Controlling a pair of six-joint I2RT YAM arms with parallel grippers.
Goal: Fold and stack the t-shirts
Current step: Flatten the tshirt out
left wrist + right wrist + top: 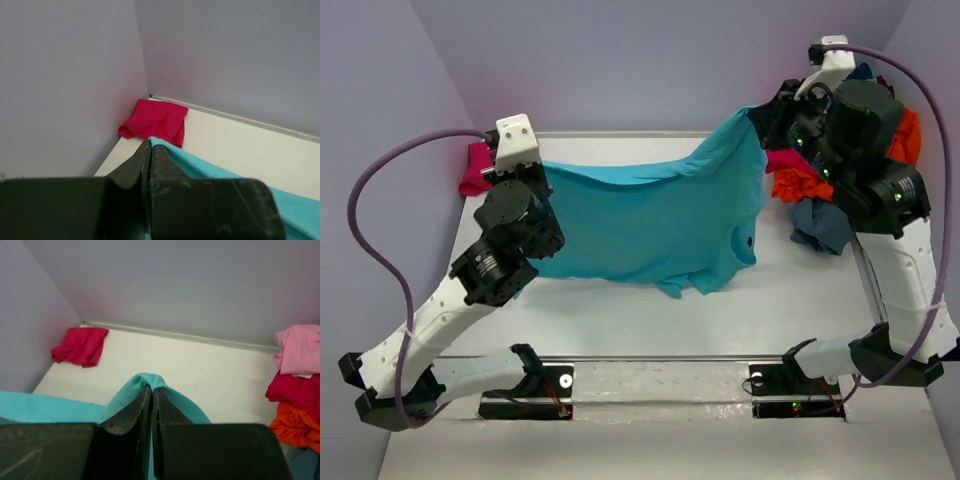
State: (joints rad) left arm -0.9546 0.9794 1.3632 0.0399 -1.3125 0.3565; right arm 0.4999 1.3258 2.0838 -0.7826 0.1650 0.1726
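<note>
The far part of the tabletop is clear, so my left gripper will next move outward and down to the bare tabletop beside the crimson t-shirt and let go of the turquoise t-shirt's corner.
A bright turquoise t-shirt (650, 225) hangs spread between my two grippers above the middle of the table. My left gripper (527, 172) is shut on its left top corner, as the left wrist view (150, 143) shows. My right gripper (760, 122) is shut on its right top corner, seen pinched in the right wrist view (152, 387). A folded crimson t-shirt (475, 170) lies in the far left corner (155, 122) (80, 346). A pile of t-shirts lies at the right: light pink (300, 347), magenta-pink (295, 392), orange (798, 184) and dusty blue (823, 226).
The table (650, 320) is white, walled by pale lilac panels at the back and both sides. The arm bases (530, 385) sit on the near edge. A purple cable (380, 200) loops out to the left of the left arm.
</note>
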